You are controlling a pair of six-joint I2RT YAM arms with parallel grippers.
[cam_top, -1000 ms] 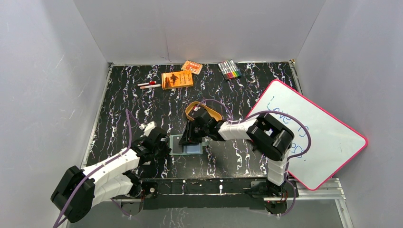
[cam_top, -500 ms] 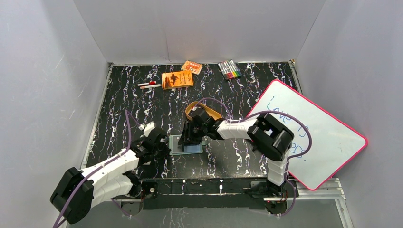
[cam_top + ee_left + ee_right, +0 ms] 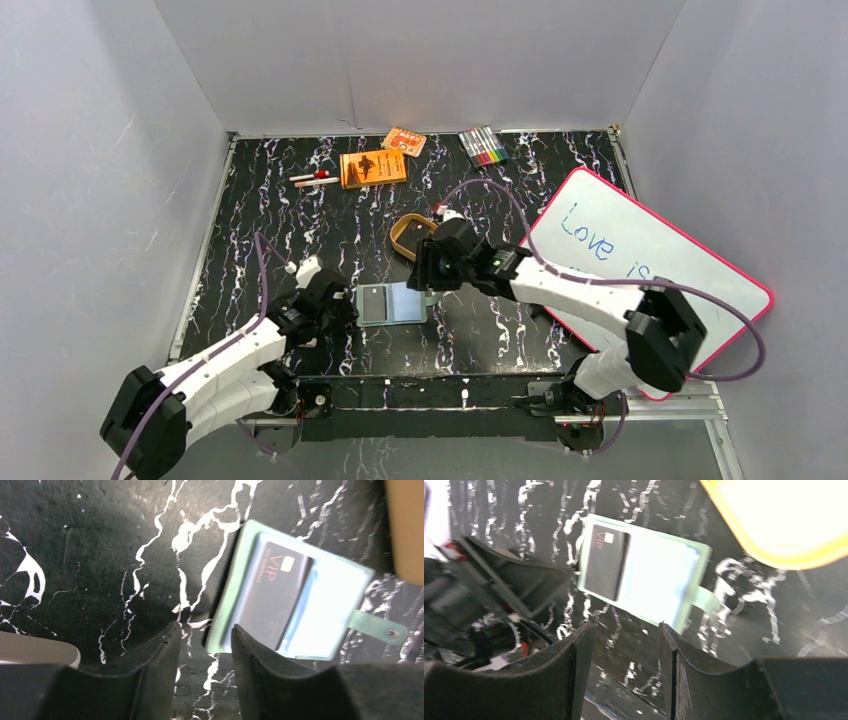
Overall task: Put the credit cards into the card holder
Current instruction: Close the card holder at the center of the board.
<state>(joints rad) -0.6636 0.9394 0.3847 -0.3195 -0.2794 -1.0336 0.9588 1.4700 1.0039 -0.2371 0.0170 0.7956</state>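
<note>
I will move my right gripper to the right in the top view next and lower it to the holder's snap tab.
The card holder lies open on the table, pale blue-green inside up, with its snap tab pointing right. A black credit card marked VIP covers its left half. My left gripper sits low just left of the holder, open, with the holder's near left corner showing between its fingers; its right finger is just inside the holder's left edge. My right gripper hangs open and empty above the holder's far right corner. The holder and the card both show in the right wrist view.
A golden oval tin stands just behind the holder, by the right gripper. A pink-edged whiteboard covers the right side. An orange booklet, an orange packet, markers and pens lie along the back.
The right gripper has lifted off the holder and drawn back toward the tin, opening wider, its arm swinging right. The left gripper has opened. The card now shows uncovered on the holder.
</note>
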